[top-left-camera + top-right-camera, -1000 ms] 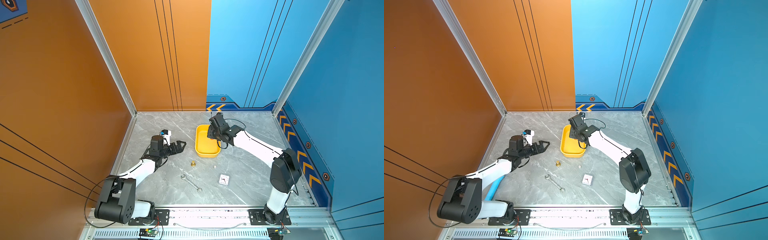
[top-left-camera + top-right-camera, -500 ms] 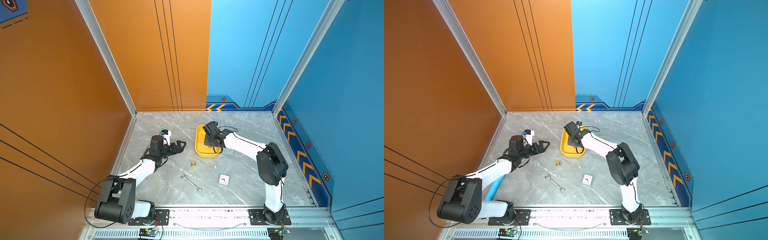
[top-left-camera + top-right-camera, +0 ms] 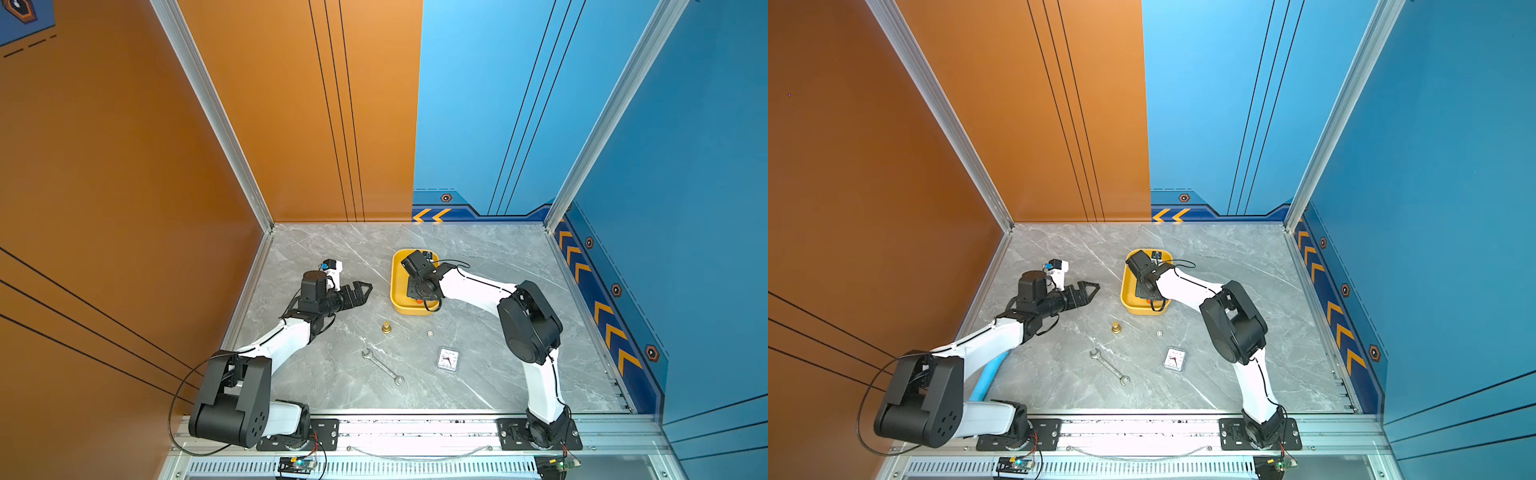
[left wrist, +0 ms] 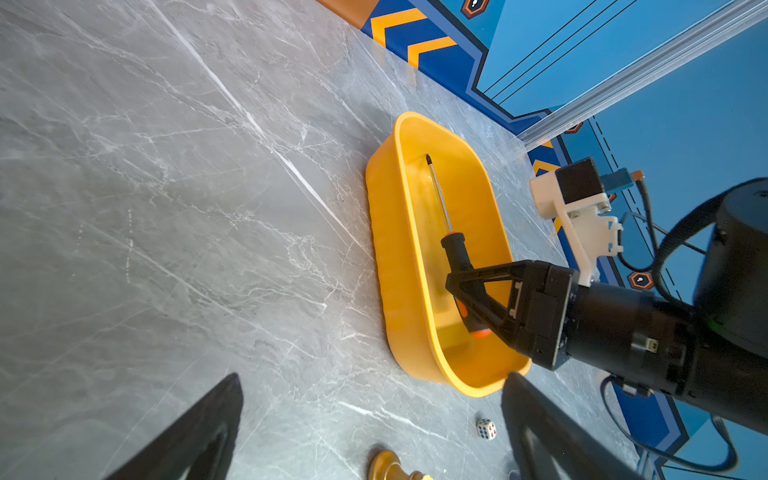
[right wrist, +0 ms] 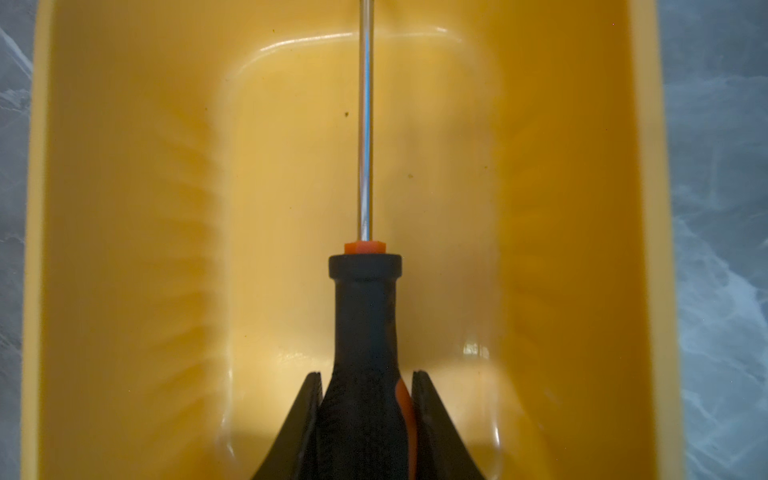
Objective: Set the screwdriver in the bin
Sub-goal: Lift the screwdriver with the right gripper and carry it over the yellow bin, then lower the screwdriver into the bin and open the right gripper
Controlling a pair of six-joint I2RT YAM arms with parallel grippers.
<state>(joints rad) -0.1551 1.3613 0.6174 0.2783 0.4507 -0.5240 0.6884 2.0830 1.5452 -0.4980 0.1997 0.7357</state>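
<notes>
The right gripper moves down toward the yellow bin's bottom next and releases the handle there. The whole screwdriver (image 4: 456,252) already fits lengthwise between the bin's sides.
The yellow bin (image 3: 396,291) (image 3: 1125,293) stands mid-table in both top views. Inside it the screwdriver (image 4: 456,252), with a black handle and orange trim, lies lengthwise, its shaft pointing toward the far end. My right gripper (image 5: 367,376) is shut on the handle (image 5: 365,328), low inside the bin (image 5: 124,208). I cannot tell whether the tool touches the bin floor. In both top views the right wrist hides the tool. To the left of the bin (image 4: 395,257), my left gripper (image 3: 365,288) (image 3: 1094,287) (image 4: 372,376) hovers open with nothing in it.
In front of the bin lie a gold chess piece (image 3: 387,327), a small die (image 3: 430,333), a silver wrench (image 3: 382,366) and a small square clock (image 3: 448,359). The orange and blue walls enclose the table on three sides.
My right arm has folded its elbow in, and the gripper has moved left and down into the bin with the screwdriver. The left arm has not moved.
</notes>
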